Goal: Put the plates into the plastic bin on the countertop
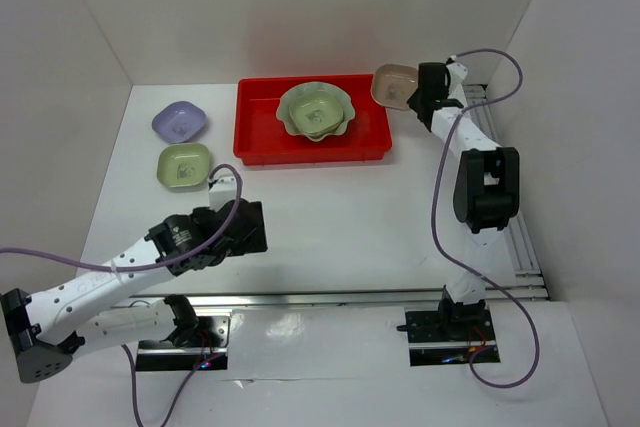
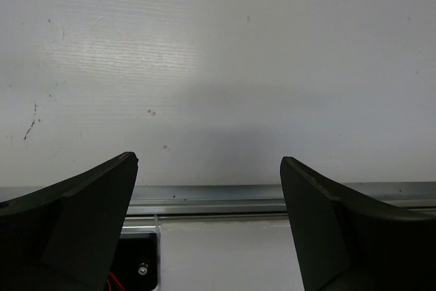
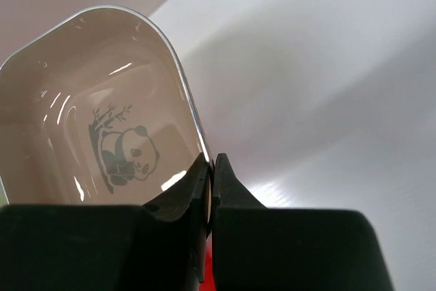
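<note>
My right gripper shifts and lowers the brownish-pink plate onto the nested green dish next, then releases it. That dish lies below it, to its left in the top view.
My right gripper [image 1: 414, 97] [image 3: 211, 160] is shut on the rim of a brownish-pink plate [image 1: 392, 84] [image 3: 102, 114] with a panda print, holding it tilted by the far right corner of the red plastic bin [image 1: 262, 150]. Inside the bin sits the large pale green scalloped plate [image 1: 316, 110] with smaller dishes nested in it. On the countertop [image 1: 340, 217] left of the bin lie a lavender plate [image 1: 180, 122] and a green plate [image 1: 185, 165]. My left gripper [image 1: 250, 229] [image 2: 209, 158] hangs open over bare countertop near the front, with nothing between its fingers.
White walls close in the back and both sides. A metal rail [image 1: 370, 296] [image 2: 225, 199] runs along the near edge by the arm bases. Purple cables [image 1: 437, 212] trail from both arms.
</note>
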Available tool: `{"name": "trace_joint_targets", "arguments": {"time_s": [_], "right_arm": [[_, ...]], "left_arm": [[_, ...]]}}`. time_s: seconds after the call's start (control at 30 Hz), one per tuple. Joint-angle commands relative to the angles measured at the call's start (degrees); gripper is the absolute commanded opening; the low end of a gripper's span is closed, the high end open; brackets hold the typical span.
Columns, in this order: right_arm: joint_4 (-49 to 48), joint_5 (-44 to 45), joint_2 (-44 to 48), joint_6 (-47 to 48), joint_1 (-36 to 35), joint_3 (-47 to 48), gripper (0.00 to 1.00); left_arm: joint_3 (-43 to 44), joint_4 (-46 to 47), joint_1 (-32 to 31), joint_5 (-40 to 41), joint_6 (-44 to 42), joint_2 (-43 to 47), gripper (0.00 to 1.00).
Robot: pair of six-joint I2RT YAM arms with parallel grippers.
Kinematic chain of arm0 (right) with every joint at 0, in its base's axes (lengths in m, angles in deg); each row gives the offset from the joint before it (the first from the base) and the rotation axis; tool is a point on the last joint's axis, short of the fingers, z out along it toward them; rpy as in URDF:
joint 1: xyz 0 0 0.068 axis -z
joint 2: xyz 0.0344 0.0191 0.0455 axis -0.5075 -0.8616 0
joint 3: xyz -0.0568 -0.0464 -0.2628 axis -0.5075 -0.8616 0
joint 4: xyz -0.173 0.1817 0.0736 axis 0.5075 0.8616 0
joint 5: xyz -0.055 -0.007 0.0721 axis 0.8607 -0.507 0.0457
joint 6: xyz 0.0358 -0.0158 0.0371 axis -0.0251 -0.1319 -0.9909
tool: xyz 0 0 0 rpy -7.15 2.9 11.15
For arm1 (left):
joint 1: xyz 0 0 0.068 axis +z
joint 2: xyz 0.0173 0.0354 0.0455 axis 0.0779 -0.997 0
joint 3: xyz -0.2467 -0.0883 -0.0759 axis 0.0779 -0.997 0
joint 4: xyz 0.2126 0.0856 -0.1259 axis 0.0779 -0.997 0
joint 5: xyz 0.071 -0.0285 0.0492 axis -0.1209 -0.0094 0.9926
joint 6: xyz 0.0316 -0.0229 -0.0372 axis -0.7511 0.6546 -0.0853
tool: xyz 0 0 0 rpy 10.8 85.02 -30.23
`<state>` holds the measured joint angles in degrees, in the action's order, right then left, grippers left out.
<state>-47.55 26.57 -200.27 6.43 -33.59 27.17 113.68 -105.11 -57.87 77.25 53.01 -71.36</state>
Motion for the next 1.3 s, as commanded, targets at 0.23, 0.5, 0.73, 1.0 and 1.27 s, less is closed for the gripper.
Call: {"name": "trace_joint_targets", "arguments": {"time_s": [0.23,0.5,0.73,1.0,1.27], "right_arm": [[4.42,-11.29,-9.53,15.24,-11.13,22.71,0.0],[12.42,-13.86,-20.96,22.12,-17.03,40.3,0.0],[11.2,-10.88,-21.06,22.22,-20.1,35.22,0.05],[11.19,-9.03,-19.92,22.21,-21.25,37.84,0.86],[11.12,-8.5,-10.36,22.92,-21.78,37.26,1.0]], "left_arm": [[-1.42,0.67,-0.21,-1.6,1.15,0.51,0.99],[-1.42,0.67,-0.73,-1.6,1.15,3.06,0.99],[5.33,-3.99,-0.73,4.11,3.7,2.54,0.99],[10.97,-2.67,-0.73,4.47,1.32,0.51,0.99],[11.5,2.92,10.22,2.56,-4.97,-2.3,0.99]]}}
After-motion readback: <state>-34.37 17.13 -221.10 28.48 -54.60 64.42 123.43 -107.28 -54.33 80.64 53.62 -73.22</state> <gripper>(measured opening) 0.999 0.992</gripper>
